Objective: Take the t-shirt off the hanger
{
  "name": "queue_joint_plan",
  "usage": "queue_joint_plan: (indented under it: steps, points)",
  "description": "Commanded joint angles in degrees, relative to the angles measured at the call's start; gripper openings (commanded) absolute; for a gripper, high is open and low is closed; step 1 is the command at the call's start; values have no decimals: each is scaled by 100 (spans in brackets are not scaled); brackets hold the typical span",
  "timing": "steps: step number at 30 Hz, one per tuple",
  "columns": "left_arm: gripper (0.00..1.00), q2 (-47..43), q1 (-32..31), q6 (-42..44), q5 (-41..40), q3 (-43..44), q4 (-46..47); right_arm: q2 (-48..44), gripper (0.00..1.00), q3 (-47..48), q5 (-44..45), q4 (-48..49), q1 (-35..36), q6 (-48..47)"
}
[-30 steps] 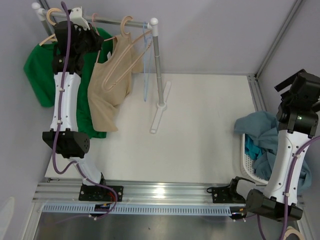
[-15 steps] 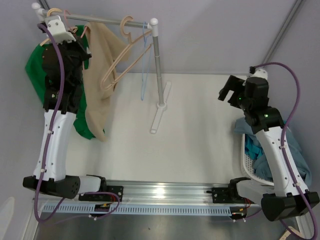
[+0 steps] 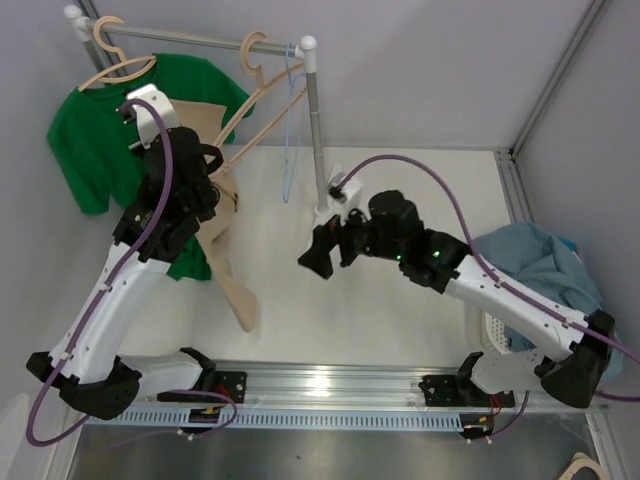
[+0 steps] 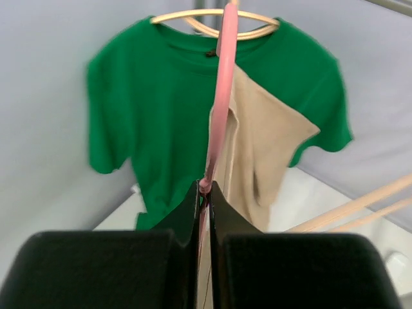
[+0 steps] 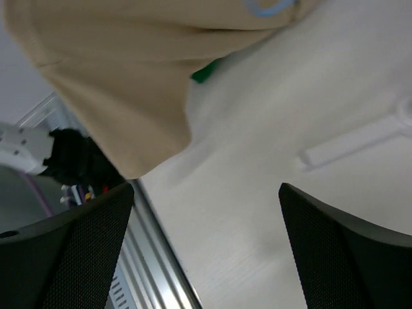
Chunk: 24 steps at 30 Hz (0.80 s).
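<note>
Next, my right gripper will shift left in the top view and slightly back onto the shirt's lower edge (image 3: 238, 303) (image 5: 153, 147), because that edge hangs loose below the hanger.
My left gripper (image 3: 155, 125) is shut on the thin pink hanger (image 4: 220, 96), away from the rail and in front of it. The beige t-shirt (image 3: 232, 280) hangs from that hanger and trails down toward the table. In the left wrist view the beige t-shirt (image 4: 264, 138) drapes to the right of the pink bar. My right gripper (image 3: 325, 255) is over the middle of the table, open and holding nothing. In the right wrist view its fingers (image 5: 77, 244) stand wide apart, with the hem of the beige t-shirt (image 5: 116, 77) above them.
A green t-shirt (image 3: 95, 140) hangs on a wooden hanger (image 3: 110, 60) at the rail's left end. Empty hangers (image 3: 262, 95) hang by the rack's post (image 3: 316, 140). A white basket (image 3: 497, 320) with blue clothes (image 3: 540, 265) stands at the right.
My left arm has pulled the hanger and beige t-shirt off the rail, toward the near side. My right arm has swung from the basket to the table's middle, jaws still open.
</note>
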Motion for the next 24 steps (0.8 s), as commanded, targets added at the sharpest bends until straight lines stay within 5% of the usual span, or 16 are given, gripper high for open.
queue_joint_plan:
  steps: [1,4,10,19,21,22,23,24]
  points:
    - [1,-108,-299,95,-1323,511,-290,308,99,56,-564,836,897,-447]
    - [1,-2,-729,155,-1483,847,-521,730,100,-40,-536,1529,1331,-439]
    - [1,-64,-1188,1236,-1606,751,658,1635,99,39,-283,3259,1920,-368]
    - [1,-274,-1496,204,-1282,574,-261,2954,97,680,-598,4789,2202,-333]
    - [1,-301,-1496,-89,-1115,636,-615,3034,66,663,-590,5011,2263,-290]
    - [1,-301,-1496,-256,-1071,689,-747,3078,11,654,-485,5151,2307,-237]
    - [1,-301,-1487,-249,-1062,698,-810,3087,0,637,-441,5161,2316,-193]
    - [1,-310,-1452,-205,-1044,698,-775,3069,0,593,-466,5126,2325,-166]
